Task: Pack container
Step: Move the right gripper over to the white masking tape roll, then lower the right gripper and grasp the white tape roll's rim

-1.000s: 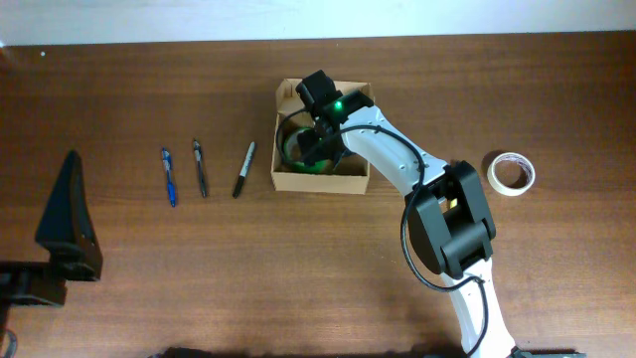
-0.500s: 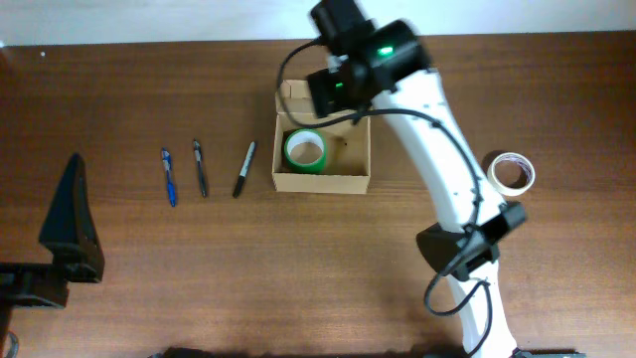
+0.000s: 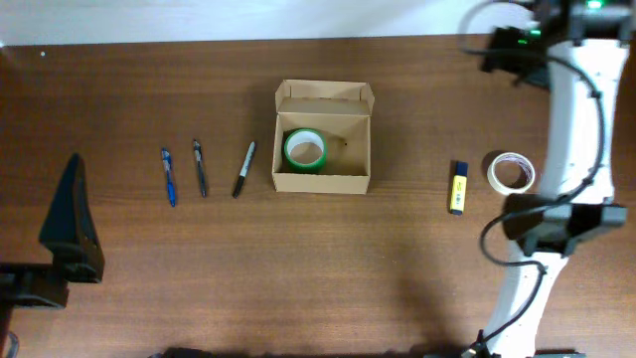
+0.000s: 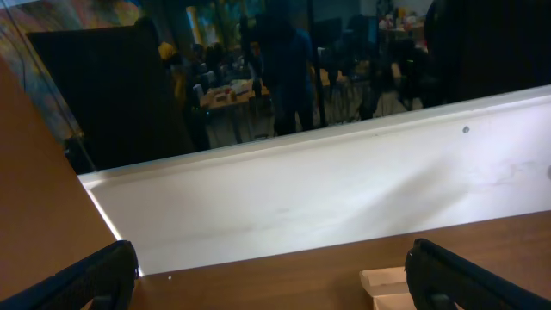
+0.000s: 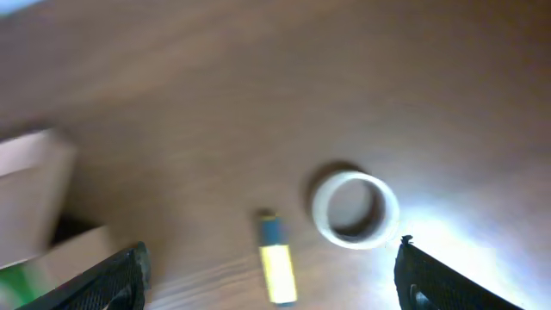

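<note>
My right gripper comes down to the side of the white tape roll [image 5: 355, 208] next, on the side away from the highlighter.
The container [image 3: 322, 181], a tan cardboard box with its flap lid open at the back, sits mid-table. A green tape roll [image 3: 304, 149] lies inside it. My right gripper [image 3: 509, 54] is high over the far right of the table. In the right wrist view it is open and empty [image 5: 271, 251], above a yellow highlighter [image 5: 277, 269] and a white tape roll [image 5: 355, 208]. My left gripper [image 3: 70, 204] rests at the left edge. In the left wrist view it is open and empty [image 4: 271, 263], and a corner of the container [image 4: 386, 282] shows.
Two pens [image 3: 168, 176] [image 3: 200, 166] and a black marker [image 3: 243, 168] lie in a row left of the container. The yellow highlighter [image 3: 457, 187] and the white tape roll [image 3: 511, 173] lie to its right. A white wall [image 4: 327, 198] runs along the table's far edge.
My right gripper rose out of the container, leaving the green tape roll inside, and swung to the far right. The highlighter is now uncovered. The left arm has not moved.
</note>
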Tool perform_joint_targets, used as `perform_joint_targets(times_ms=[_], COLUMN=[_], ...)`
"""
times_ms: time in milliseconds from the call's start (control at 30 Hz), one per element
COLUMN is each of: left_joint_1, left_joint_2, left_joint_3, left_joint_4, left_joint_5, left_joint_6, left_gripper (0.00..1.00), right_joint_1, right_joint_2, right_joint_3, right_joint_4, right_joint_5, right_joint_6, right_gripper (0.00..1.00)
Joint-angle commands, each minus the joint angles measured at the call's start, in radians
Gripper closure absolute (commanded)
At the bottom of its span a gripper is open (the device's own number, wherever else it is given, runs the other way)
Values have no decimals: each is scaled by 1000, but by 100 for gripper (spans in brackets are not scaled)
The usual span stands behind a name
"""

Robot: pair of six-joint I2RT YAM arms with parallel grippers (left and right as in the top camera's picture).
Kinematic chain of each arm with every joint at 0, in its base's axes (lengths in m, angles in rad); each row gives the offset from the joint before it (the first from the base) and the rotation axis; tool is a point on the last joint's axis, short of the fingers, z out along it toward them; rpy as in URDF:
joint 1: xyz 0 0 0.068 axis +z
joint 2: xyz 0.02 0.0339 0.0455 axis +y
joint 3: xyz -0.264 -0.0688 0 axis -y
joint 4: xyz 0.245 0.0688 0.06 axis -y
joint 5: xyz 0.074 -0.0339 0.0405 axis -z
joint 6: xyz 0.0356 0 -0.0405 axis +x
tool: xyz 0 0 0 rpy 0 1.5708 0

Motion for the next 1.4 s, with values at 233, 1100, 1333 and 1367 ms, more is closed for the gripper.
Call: perform_joint_targets(times_ms=[233, 1100, 1333, 1367], left_joint_1=[-3, -3, -3, -3], left_joint_2=[8, 9, 9, 9], left_joint_3=[-8, -8, -8, -8], left_joint_4=[-24, -53, -50, -48], left_joint_5=[-12, -135, -135, -135], left_joint_6=[10, 10, 10, 10], left_gripper=[1, 1, 1, 1], right_joint_1=[-241, -286, -287, -287], right_joint_2=[-8, -8, -8, -8], right_joint_3=[-528, -813, -831, -840], right_joint_4=[21, 379, 412, 418], right_joint_5=[41, -139, -178, -178], right_joint_6=[-51, -504, -585, -594], right_gripper=[11, 12, 18, 19])
